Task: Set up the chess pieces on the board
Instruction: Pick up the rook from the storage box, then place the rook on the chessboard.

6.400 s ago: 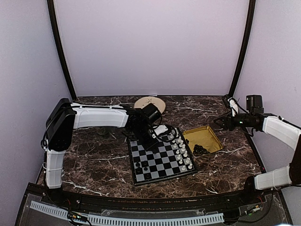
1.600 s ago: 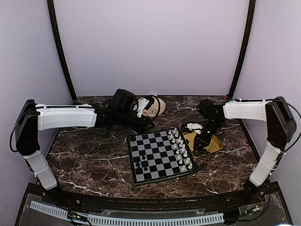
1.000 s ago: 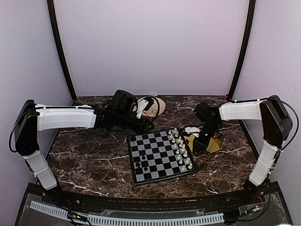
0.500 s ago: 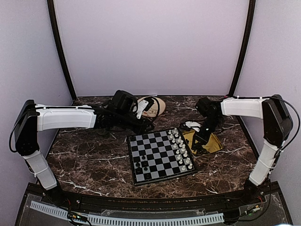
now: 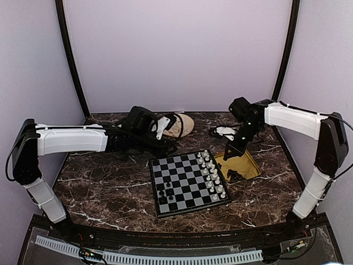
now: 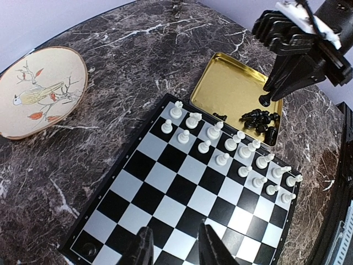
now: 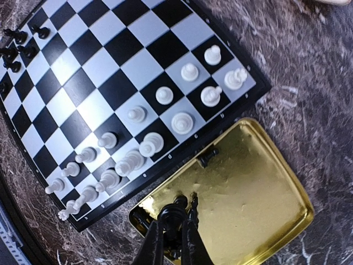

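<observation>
My right gripper needs to swing back over the board (image 5: 185,185) next, go lower and let go. A bare white near-side square of the board is below it and to its left in the top view.
The board (image 5: 185,185) lies mid-table with white pieces (image 5: 212,174) lined along its right side and a few black chess pieces (image 5: 165,190) at its near left. More black pieces (image 5: 234,175) lie heaped in the yellow tray (image 5: 248,160). My right gripper (image 5: 227,156) hangs above the tray's left part, shut on one black piece (image 7: 175,212). A lone black piece (image 7: 208,157) lies in the tray near the board. My left gripper (image 5: 168,147) hovers over the board's far left edge, open and empty, its fingers (image 6: 212,248) over bare squares.
A round wooden plate (image 5: 181,124) painted with a bird sits behind the board, partly hidden by my left arm. The tray sits against the board's right rim (image 7: 165,165). Dark marble table (image 5: 110,182) surrounds everything, with purple walls at the back and sides.
My right gripper has closed on a black piece in the tray and risen with it, the arm swinging up and back. The left arm has risen and pulled back.
</observation>
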{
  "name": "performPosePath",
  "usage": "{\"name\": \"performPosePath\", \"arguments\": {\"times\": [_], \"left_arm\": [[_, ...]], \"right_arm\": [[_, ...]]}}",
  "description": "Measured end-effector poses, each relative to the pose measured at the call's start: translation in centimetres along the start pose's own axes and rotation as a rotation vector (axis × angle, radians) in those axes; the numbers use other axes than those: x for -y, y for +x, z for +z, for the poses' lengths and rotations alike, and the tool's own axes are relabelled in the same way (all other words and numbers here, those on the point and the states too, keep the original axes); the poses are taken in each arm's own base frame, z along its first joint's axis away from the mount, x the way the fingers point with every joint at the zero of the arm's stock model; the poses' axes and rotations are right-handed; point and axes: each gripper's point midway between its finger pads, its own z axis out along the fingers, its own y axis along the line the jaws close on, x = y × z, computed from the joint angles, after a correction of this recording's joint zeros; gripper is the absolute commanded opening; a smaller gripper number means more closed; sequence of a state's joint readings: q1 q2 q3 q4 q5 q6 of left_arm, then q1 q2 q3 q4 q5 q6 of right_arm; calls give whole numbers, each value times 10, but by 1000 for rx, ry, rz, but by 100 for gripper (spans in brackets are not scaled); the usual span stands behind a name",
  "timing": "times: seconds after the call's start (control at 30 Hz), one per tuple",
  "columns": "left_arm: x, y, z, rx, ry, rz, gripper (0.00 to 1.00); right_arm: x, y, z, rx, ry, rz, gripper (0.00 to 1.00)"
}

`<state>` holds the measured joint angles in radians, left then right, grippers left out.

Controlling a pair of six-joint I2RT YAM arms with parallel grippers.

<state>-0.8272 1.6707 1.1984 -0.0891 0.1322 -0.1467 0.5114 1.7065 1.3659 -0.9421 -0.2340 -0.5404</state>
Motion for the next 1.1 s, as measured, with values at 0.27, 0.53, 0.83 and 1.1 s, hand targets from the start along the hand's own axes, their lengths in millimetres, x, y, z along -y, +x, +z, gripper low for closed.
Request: {"name": "performPosePath", "arguments": {"times": [0.27,0.53,0.83,1.1], "left_arm": [[-26,12,-26,4,-86,-71,30],[-56,38,-43,-41,-196,-129,30],[-75,32,-69,-7,-274,-160,31],[-80,35,-74,-15,-295,-165,31]], "right_arm": [[-45,-56,-17,74,17,-191,5],[-120,-81,24,-2,-47,-398,5],[-170,-68,79,-127,-100,-537,5],[-171,-64,99,-160,-104,-546,8]]}}
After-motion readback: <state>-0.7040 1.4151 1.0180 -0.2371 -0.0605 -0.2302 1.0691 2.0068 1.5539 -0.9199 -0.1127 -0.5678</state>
